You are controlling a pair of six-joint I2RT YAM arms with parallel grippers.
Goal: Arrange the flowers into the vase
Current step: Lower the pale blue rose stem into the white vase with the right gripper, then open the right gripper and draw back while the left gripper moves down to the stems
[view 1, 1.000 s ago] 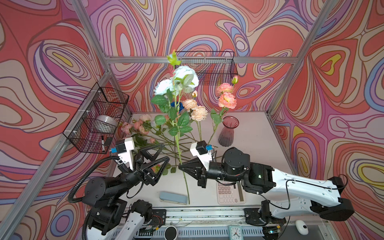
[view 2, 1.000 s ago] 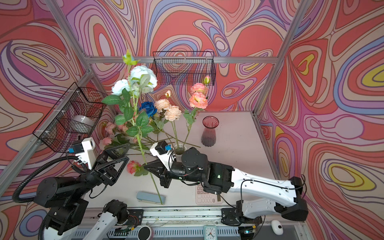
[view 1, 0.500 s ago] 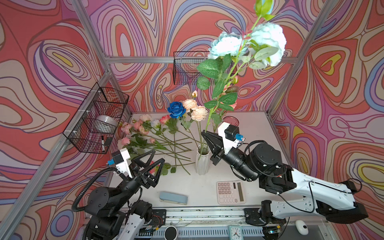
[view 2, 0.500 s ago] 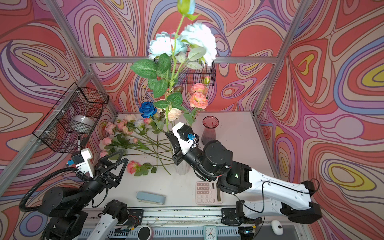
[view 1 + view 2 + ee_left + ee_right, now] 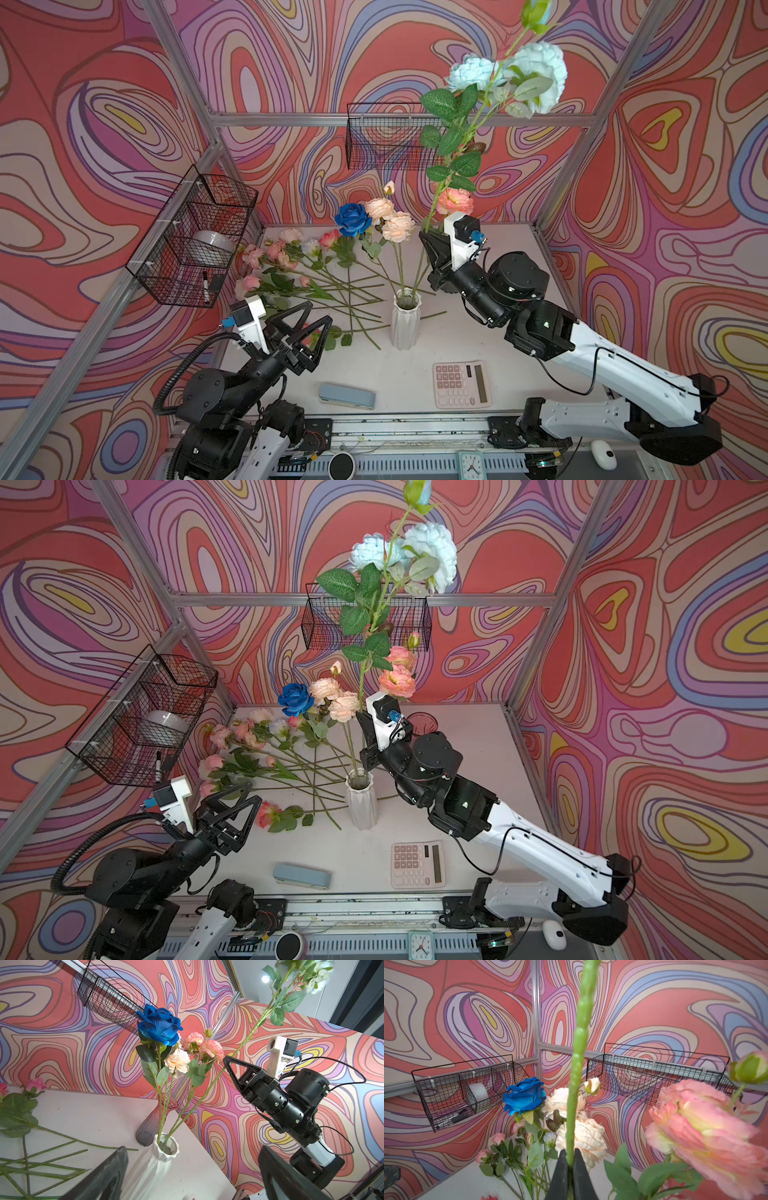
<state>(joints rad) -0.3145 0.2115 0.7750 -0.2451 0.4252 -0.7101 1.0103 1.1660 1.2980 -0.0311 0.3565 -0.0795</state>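
Observation:
My right gripper lowers to the opening of the white ribbed vase [image 5: 405,322] below it next and releases the long green stem of the pale blue flower.
The white ribbed vase [image 5: 405,322] [image 5: 360,802] [image 5: 160,1159] stands mid-table with a deep blue rose [image 5: 353,219] and peach flowers [image 5: 390,216] in it. My right gripper [image 5: 426,237] [image 5: 360,716] [image 5: 570,1157] is shut on the long green stem of a pale blue flower [image 5: 536,75] [image 5: 428,550], above and right of the vase. The stem slants down into the vase mouth. More flowers [image 5: 291,266] lie loose on the table's left. My left gripper [image 5: 320,311] [image 5: 254,792] [image 5: 192,1148] hangs open and empty, left of the vase.
A purple glass vase [image 5: 153,1122] stands behind the white one, mostly hidden by my right arm in both top views. A calculator [image 5: 461,384] and a blue stapler [image 5: 347,397] lie near the front edge. Wire baskets [image 5: 195,241] [image 5: 386,137] hang on the walls.
My right gripper carried the pale blue flower up and to the right, from beside the left gripper to above the vase. The left gripper drew back a little, still open.

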